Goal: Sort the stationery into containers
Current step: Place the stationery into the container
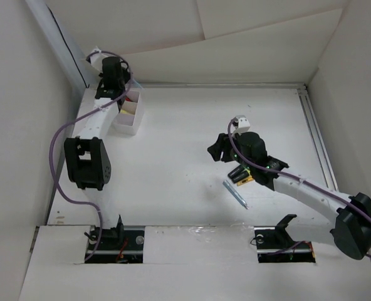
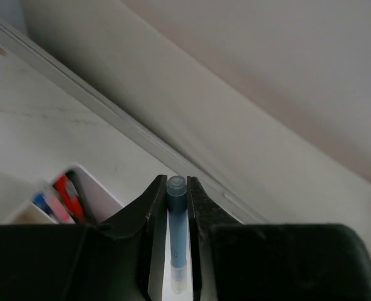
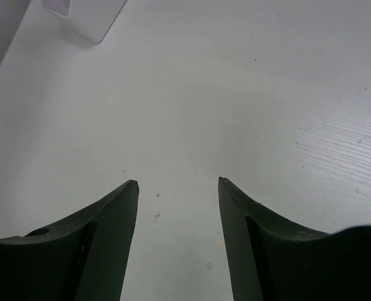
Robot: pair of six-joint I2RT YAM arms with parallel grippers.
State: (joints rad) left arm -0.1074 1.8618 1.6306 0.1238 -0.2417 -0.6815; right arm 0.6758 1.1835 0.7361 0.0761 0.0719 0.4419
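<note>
The light blue pen (image 2: 177, 232) hangs beside the box's far section holding the red marker (image 2: 66, 191). Next, my left gripper lowers and shifts it over that section.
My left gripper (image 1: 118, 93) hovers over the white partitioned box (image 1: 130, 128) at the far left. In the left wrist view it (image 2: 176, 182) is shut on a light blue pen (image 2: 177, 232) that lies lengthwise between the jaws. The box (image 2: 104, 197) shows at lower left with a red marker (image 2: 66, 191) and a blue item inside. My right gripper (image 1: 219, 149) is open and empty above bare table (image 3: 178, 182). A black-and-yellow marker (image 1: 240, 175) and a grey-blue pen (image 1: 235, 193) lie by the right arm.
White walls enclose the table on the left, back and right. A rail runs along the right edge (image 1: 317, 144). The box corner shows at the top left of the right wrist view (image 3: 85, 15).
</note>
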